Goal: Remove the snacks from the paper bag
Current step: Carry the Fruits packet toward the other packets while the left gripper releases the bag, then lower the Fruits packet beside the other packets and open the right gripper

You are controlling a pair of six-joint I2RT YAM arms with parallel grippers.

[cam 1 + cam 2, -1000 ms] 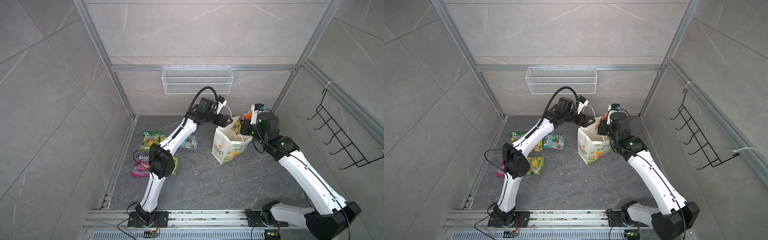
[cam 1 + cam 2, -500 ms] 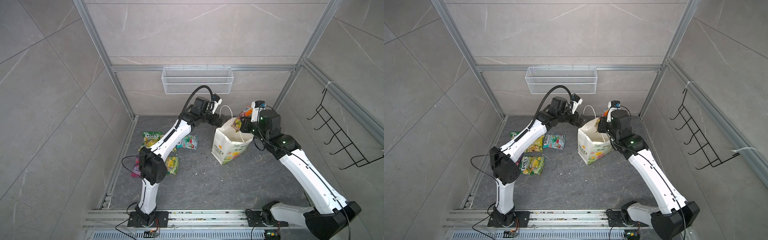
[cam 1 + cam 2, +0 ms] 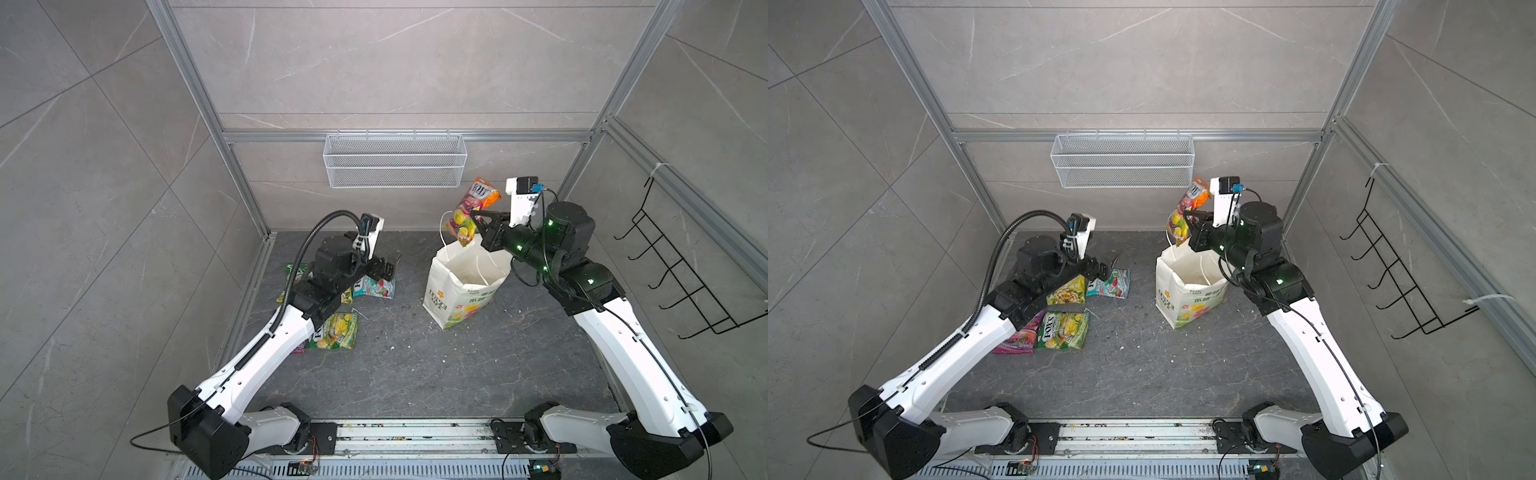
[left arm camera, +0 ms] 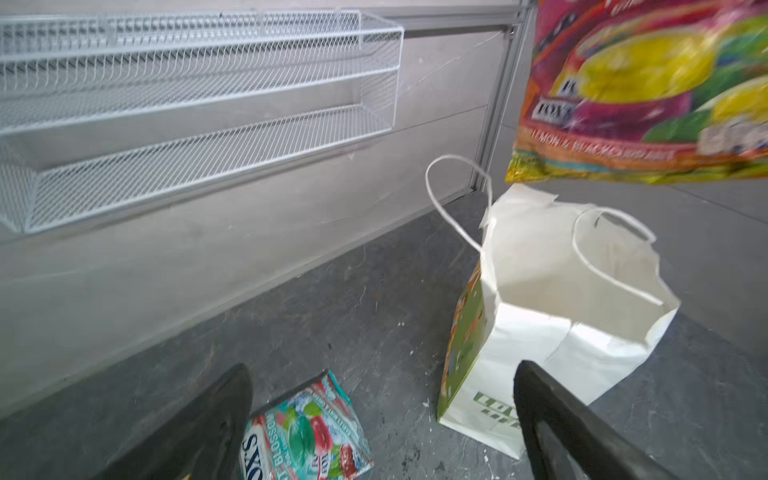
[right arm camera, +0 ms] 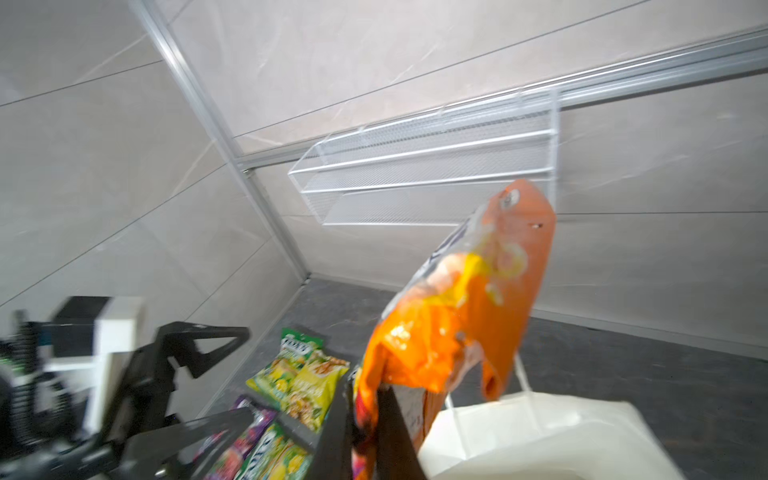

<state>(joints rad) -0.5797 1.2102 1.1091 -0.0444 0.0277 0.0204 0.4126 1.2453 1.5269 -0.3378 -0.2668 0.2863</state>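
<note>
The orange-red packet goes past the bag (image 3: 465,286) and down in my right gripper next for its release, since the bag, not the bare floor (image 3: 378,323) beside the green-yellow packet, lies below my gripper.
The white flower-print paper bag (image 3: 465,286) (image 3: 1187,291) (image 4: 561,316) stands open and upright on the dark floor. My right gripper (image 3: 478,220) (image 3: 1190,218) (image 5: 365,415) is shut on an orange-red snack packet (image 3: 469,212) (image 3: 1185,212) (image 4: 644,91) (image 5: 457,316), which hangs above the bag's mouth. My left gripper (image 3: 388,266) (image 3: 1106,268) (image 4: 382,372) is open and empty, over a teal packet (image 3: 374,287) (image 3: 1111,284) (image 4: 307,432) left of the bag. Green-yellow (image 3: 338,330) (image 3: 1063,330), yellow (image 3: 1065,291) (image 5: 299,374) and purple (image 3: 1021,336) packets lie under the left arm.
A white wire mesh basket (image 3: 395,160) (image 4: 199,124) (image 5: 428,174) hangs on the back wall above the floor. A black wire hook rack (image 3: 685,270) sticks out from the right wall. The arms' base rail (image 3: 415,432) runs along the front edge.
My left gripper has pulled back from the bag's mouth, leftwards toward the packets on the floor. The right gripper has lifted its packet higher above the bag.
</note>
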